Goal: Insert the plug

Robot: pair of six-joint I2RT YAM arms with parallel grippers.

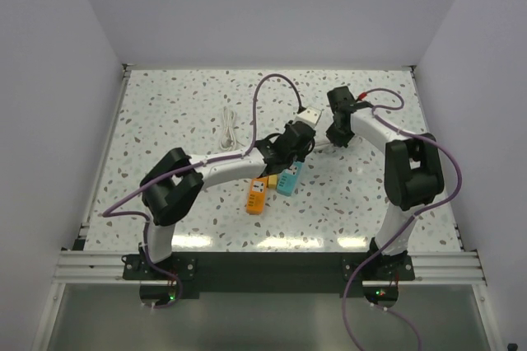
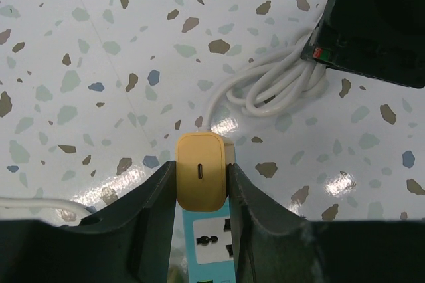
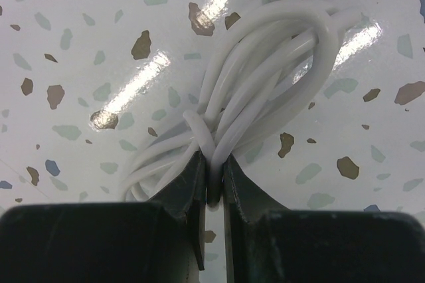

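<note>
I will carry the piece of cable outward with my right gripper next and let it go on the bare tabletop. That spot is outward of the gripper and clear of the cyan power strip [image 1: 289, 179].
The small yellow-tan plug [image 2: 202, 187] sits between the fingers of my left gripper [image 2: 202, 165], which is shut on its two sides. It is held just over the far end of the cyan power strip [image 2: 211, 246], whose white socket face shows below it. In the top view my left gripper [image 1: 291, 152] is over the cyan strip [image 1: 289, 179] at the table's middle; the plug is hidden there. My right gripper [image 3: 212, 178] is shut on a strand of the white coiled cable [image 3: 265, 77], to the right of the left gripper [image 1: 337, 134].
An orange power strip [image 1: 258, 195] lies next to the cyan one on its left. A second white cable [image 1: 230, 127] lies further back left. The coiled cable [image 2: 273, 87] and the right gripper's black body [image 2: 375, 24] lie just beyond the plug.
</note>
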